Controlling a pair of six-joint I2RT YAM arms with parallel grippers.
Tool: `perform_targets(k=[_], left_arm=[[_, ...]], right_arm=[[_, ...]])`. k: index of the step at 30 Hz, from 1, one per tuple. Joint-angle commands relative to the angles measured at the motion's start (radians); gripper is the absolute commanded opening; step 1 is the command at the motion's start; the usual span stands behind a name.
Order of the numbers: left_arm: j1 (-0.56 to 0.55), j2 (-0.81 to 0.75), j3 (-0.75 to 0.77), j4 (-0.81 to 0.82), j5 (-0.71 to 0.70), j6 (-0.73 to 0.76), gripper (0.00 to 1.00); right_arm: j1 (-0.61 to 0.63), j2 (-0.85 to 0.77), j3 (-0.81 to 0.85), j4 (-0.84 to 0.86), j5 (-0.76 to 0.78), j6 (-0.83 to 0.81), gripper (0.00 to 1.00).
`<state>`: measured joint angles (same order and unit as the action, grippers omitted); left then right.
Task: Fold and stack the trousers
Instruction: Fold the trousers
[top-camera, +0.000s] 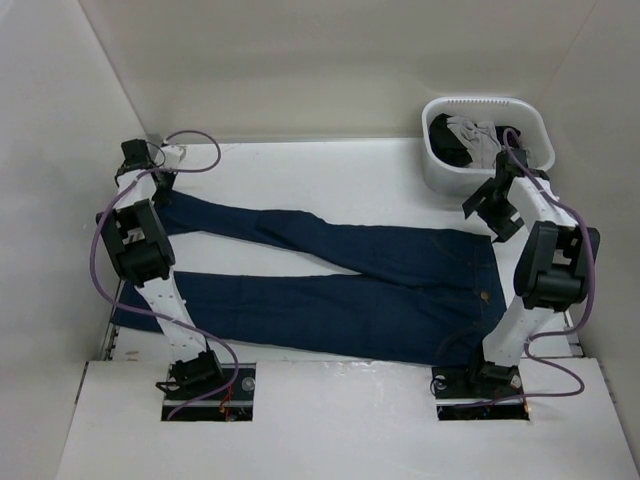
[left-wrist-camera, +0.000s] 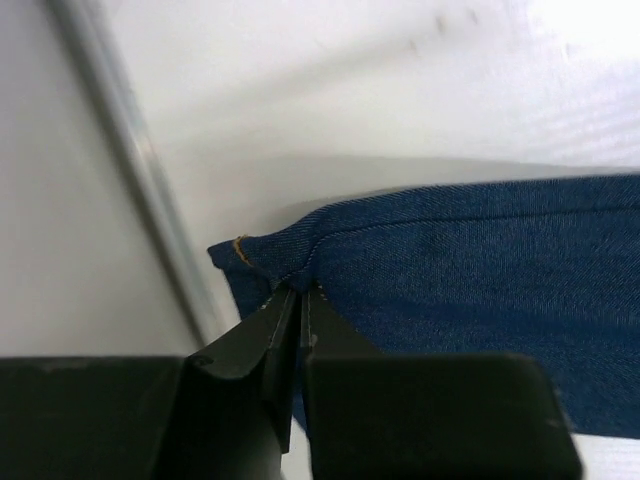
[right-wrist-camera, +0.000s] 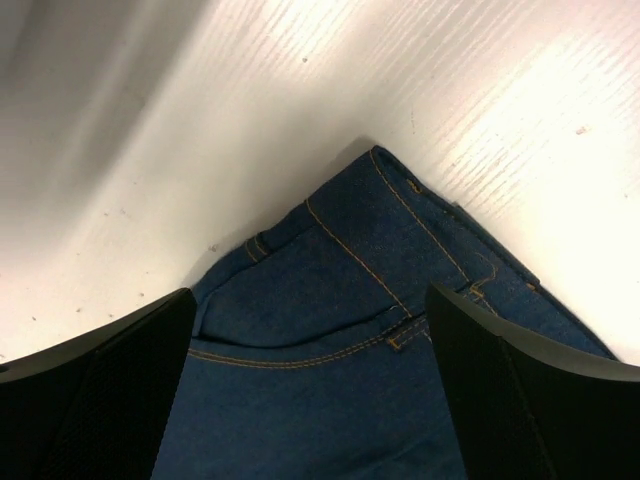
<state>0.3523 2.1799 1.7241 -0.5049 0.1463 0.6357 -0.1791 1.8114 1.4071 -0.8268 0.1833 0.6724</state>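
Note:
The jeans' far edge (top-camera: 468, 235) (right-wrist-camera: 294, 262) is under the gripper's open fingers. My right gripper will go down next and close on that edge by the orange stitching.
The dark navy jeans (top-camera: 330, 280) lie spread flat on the white table, waist at the right, both legs running left. My left gripper (top-camera: 160, 190) is at the hem of the far leg and is shut on that hem (left-wrist-camera: 290, 265); the cloth puckers between its closed tips (left-wrist-camera: 300, 292). My right gripper (top-camera: 497, 205) hovers open over the far corner of the waistband (right-wrist-camera: 340, 270), its two fingers (right-wrist-camera: 110, 390) wide apart on either side of the pocket seam with orange stitching.
A white basket (top-camera: 437, 165) with grey and black garments (top-camera: 468, 140) stands at the back right, just behind my right gripper. The enclosure walls are close on the left (left-wrist-camera: 80, 200) and right.

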Motion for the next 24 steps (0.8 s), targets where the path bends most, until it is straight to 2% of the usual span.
perform_targets(k=[1,7,11,14,18,24], left_arm=[[-0.016,-0.184,-0.006,0.215,-0.031,-0.041,0.00],[-0.017,-0.270,0.002,0.148,-0.001,-0.027,0.00],[-0.017,-0.313,-0.085,0.060,0.033,0.009,0.00],[-0.022,-0.344,-0.170,0.058,0.033,0.016,0.00],[-0.025,-0.373,-0.238,0.046,0.026,0.013,0.00],[-0.029,-0.374,-0.251,0.063,0.024,-0.001,0.00]], right_arm=[[-0.001,0.067,-0.016,-0.054,-0.030,-0.036,1.00],[0.002,0.176,0.064,-0.138,0.080,-0.135,1.00],[-0.003,0.232,0.124,-0.150,0.100,-0.106,1.00],[-0.004,0.224,0.125,-0.158,0.104,-0.097,1.00],[-0.010,0.120,0.089,-0.114,0.114,-0.051,1.00],[0.025,0.157,0.089,-0.121,0.114,-0.068,1.00]])
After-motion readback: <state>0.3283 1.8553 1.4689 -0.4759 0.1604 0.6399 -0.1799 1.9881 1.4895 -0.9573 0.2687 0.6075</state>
